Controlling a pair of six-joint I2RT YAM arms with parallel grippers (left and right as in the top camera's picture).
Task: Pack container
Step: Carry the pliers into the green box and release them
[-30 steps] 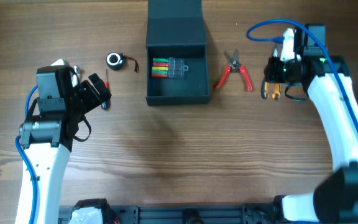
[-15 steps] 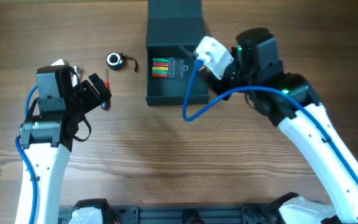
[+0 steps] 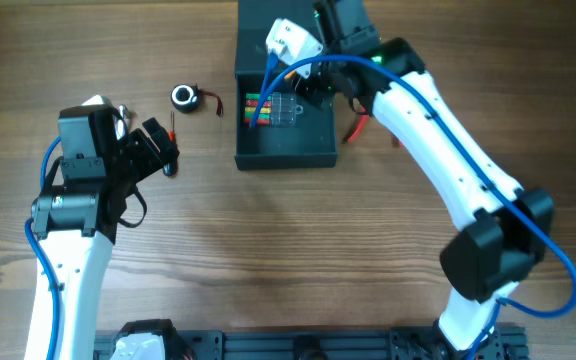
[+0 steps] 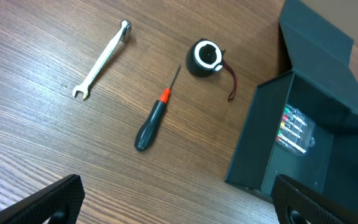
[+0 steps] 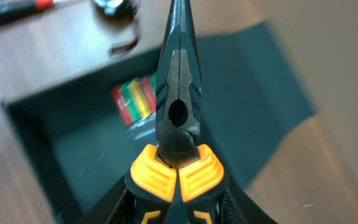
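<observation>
I will next move my right gripper back and down to release the pliers on the bare near part of the container's bottom, because the packet already lies toward the container's far side.
The dark teal-grey container (image 3: 286, 155) stands open at the table's back middle, its flap lid (image 3: 280, 22) folded back. A clear packet of coloured pieces (image 3: 266, 106) lies inside. My right gripper (image 3: 310, 92) hangs over the box's right half, shut on yellow-and-black pliers (image 5: 179, 112) that point over the box interior (image 5: 86, 155). My left gripper (image 3: 158, 145) is open and empty, left of the box. Its view shows a wrench (image 4: 101, 59), a black-and-red screwdriver (image 4: 154, 118), a round black part (image 4: 205, 57) and the container (image 4: 253, 149).
Red-handled pliers (image 3: 358, 128) lie right of the box, partly hidden under my right arm. The round black part (image 3: 184, 96) lies left of the box. The screwdriver (image 3: 171, 128) is partly hidden by my left gripper in the overhead view.
My right arm has swung from the table's right side leftward over the container, carrying the yellow-and-black pliers. The left arm has not moved.
</observation>
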